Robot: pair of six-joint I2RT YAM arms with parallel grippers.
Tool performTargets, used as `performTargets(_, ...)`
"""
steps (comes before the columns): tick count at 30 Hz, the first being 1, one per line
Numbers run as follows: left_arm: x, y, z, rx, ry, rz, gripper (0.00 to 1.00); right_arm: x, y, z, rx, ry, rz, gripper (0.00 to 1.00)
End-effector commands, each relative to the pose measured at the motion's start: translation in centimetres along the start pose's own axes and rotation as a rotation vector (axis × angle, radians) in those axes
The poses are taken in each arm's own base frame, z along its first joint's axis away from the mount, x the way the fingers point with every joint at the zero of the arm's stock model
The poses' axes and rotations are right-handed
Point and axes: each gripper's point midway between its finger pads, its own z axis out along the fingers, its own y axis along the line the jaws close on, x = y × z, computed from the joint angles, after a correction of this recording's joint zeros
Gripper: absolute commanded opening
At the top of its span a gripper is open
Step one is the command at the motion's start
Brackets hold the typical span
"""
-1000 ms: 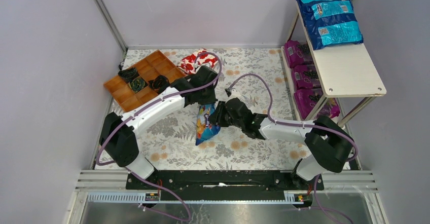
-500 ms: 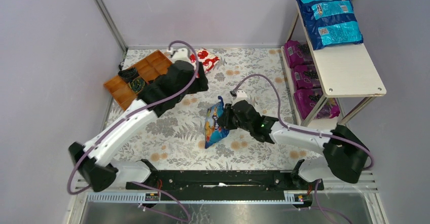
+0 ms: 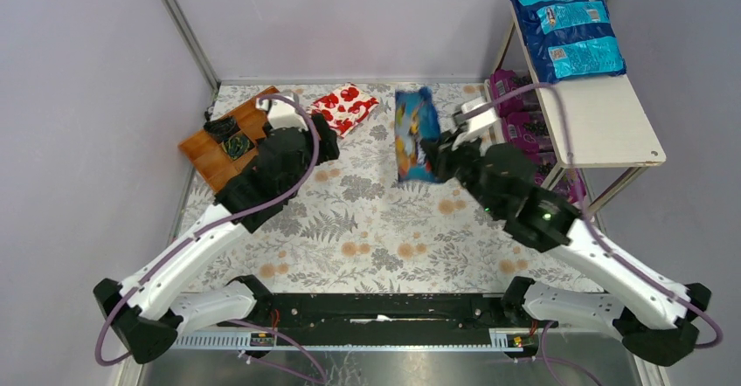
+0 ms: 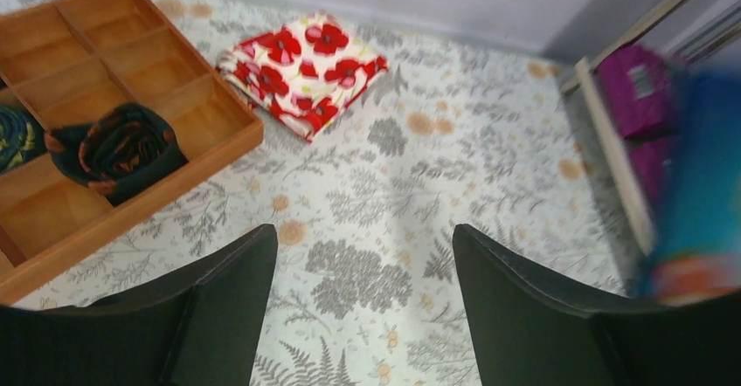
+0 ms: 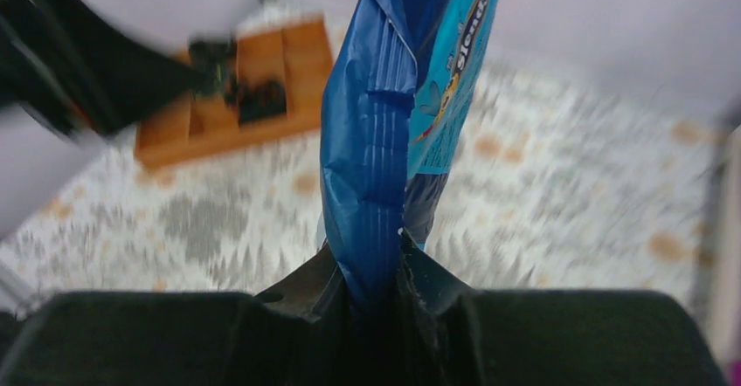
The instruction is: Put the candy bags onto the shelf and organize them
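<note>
The top board's bare part (image 3: 607, 117) lies right of my right gripper in the top view, so next my right gripper should turn and carry the bag there to release.
My right gripper (image 3: 439, 154) is shut on the sealed edge of a blue candy bag (image 3: 414, 134) and holds it in the air just left of the shelf (image 3: 607, 120). In the right wrist view the bag (image 5: 393, 115) stands up out of the shut gripper (image 5: 382, 268). Two blue candy bags (image 3: 568, 32) lie on the shelf's top board, and purple ones (image 3: 515, 124) fill the lower tier. My left gripper (image 3: 325, 139) hovers open over the cloth near the tray, with nothing between its fingers (image 4: 363, 268). The held bag shows blurred at the right edge (image 4: 699, 194).
A brown wooden tray (image 3: 218, 146) with small dark wrapped pieces (image 4: 118, 146) sits at the back left. A red-and-white flower cloth (image 3: 343, 106) lies next to it at the back. Walls close in behind and on both sides.
The left gripper opened, let go of the blue bag and drew back toward the tray. The right arm carried the bag up and back toward the shelf.
</note>
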Motion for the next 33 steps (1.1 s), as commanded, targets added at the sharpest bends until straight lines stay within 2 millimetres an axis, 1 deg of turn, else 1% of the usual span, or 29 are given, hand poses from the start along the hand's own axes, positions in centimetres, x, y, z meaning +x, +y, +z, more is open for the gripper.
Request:
performTargets(1, 2.0, -1.1, 1.6, 0.04, 0.035, 0.009, 0.77, -19.0, -2.8, -7.9, 0.114, -0.519, -0.045, 0.0)
performTargets(3, 2.9, -1.2, 2.1, 0.043, 0.061, 0.028, 0.75, -23.1, -4.5, -10.5, 0.208, -0.629, -0.056, 0.0)
performTargets(5, 3.5, -1.1, 2.4, 0.035, 0.075, 0.039, 0.73, -25.7, -7.1, -12.8, 0.372, -0.694, -0.081, 0.0)
performTargets(7, 4.1, -1.1, 2.5, 0.04, 0.086, 0.04, 0.71, -27.7, -9.8, -14.9, 0.564, -0.699, -0.146, 0.0)
performTargets(8, 4.5, -1.1, 2.6, 0.046, 0.092, 0.039, 0.71, -28.6, -11.0, -16.1, 0.66, -0.695, -0.181, 0.0)
performTargets(10, 5.1, -1.3, 2.7, 0.056, 0.105, 0.037, 0.7, -29.9, -12.6, -18.2, 0.819, -0.703, -0.266, 0.0)
performTargets(11, 5.2, -1.3, 2.8, 0.059, 0.11, 0.036, 0.7, -30.7, -13.2, -19.7, 0.884, -0.737, -0.275, 0.0)
performTargets(13, 5.6, -1.5, 3.0, 0.063, 0.124, 0.04, 0.69, -31.5, -13.9, -21.4, 0.992, -0.731, -0.366, 0.0)
performTargets(14, 5.8, -1.6, 3.1, 0.062, 0.131, 0.043, 0.69, -31.8, -14.1, -22.0, 1.035, -0.722, -0.402, 0.0)
performTargets(17, 6.2, -1.8, 3.4, 0.067, 0.146, 0.046, 0.68, -32.1, -14.5, -23.0, 1.124, -0.679, -0.489, 0.0)
performTargets(20, 7.0, -2.1, 3.7, 0.076, 0.17, 0.044, 0.67, -31.9, -14.4, -23.1, 1.135, -0.697, -0.509, 0.0)
performTargets(24, 7.6, -2.4, 4.0, 0.082, 0.202, 0.05, 0.66, -31.3, -14.4, -21.6, 1.146, -0.653, -0.546, 0.0)
performTargets(26, 7.7, -2.4, 4.0, 0.08, 0.206, 0.05, 0.66, -31.0, -15.0, -20.7, 1.18, -0.628, -0.573, 0.0)
performTargets(27, 7.7, -2.3, 4.0, 0.079, 0.204, 0.049, 0.66, -30.9, -15.9, -20.1, 1.207, -0.598, -0.584, 0.0)
performTargets(28, 7.7, -2.2, 3.9, 0.078, 0.203, 0.048, 0.65, -30.6, -17.4, -19.3, 1.242, -0.552, -0.593, 0.0)
performTargets(30, 7.7, -2.2, 3.8, 0.079, 0.204, 0.047, 0.66, -29.7, -21.0, -17.7, 1.317, -0.433, -0.603, 0.0)
performTargets(32, 7.8, -2.1, 3.8, 0.078, 0.206, 0.046, 0.65, -28.2, -24.3, -16.9, 1.41, -0.299, -0.619, 0.0)
performTargets(33, 7.9, -2.1, 3.8, 0.076, 0.208, 0.047, 0.65, -27.6, -25.3, -16.9, 1.453, -0.256, -0.627, 0.0)
